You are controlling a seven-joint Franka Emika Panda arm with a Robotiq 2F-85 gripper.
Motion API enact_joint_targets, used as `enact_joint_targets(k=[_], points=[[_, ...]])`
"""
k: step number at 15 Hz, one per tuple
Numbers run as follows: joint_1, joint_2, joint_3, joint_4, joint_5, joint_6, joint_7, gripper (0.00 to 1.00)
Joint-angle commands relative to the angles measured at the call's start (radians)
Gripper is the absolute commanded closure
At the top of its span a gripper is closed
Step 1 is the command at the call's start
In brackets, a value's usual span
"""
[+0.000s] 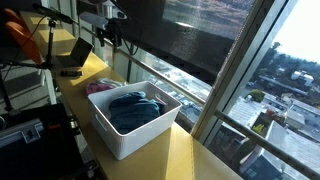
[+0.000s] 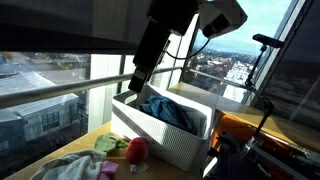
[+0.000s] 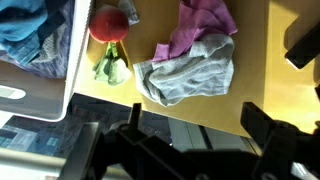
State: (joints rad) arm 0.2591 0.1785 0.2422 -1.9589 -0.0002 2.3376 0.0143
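My gripper will move down next, and slightly outward, to the pink cloth [image 3: 205, 25] where it meets the grey cloth [image 3: 190, 70], as its open fingers are still high.
My gripper [image 3: 195, 115] is open and empty, its two dark fingers wide apart. It hangs high above the yellow table's window-side edge [image 3: 255, 70]. Below it in the wrist view lie a crumpled grey cloth [image 3: 190, 70], a pink cloth [image 3: 205, 25], a red item [image 3: 112, 22] and a green cloth [image 3: 112, 68]. None of them touches the gripper. In an exterior view the gripper [image 2: 137, 80] is above the far end of a white basket [image 2: 165, 145].
The white slatted basket [image 1: 125, 140] holds blue clothes [image 1: 133, 110] and takes up much of the narrow table. A large window runs along one side. Stands, cables and equipment [image 1: 30, 50] crowd the other side, and a pink cloth [image 1: 100, 88] lies beyond the basket.
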Motion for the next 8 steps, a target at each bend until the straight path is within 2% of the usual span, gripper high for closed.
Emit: enact_joint_targets(k=[1,4,8], points=[[0.045,0.199,-0.002,0.148,-0.086,-0.018,0.011,0.00],[0.079,0.341,-0.013,0.260,-0.121,-0.049,-0.003,0.00],[0.100,0.494,-0.022,0.398,-0.108,-0.092,-0.023,0.00]])
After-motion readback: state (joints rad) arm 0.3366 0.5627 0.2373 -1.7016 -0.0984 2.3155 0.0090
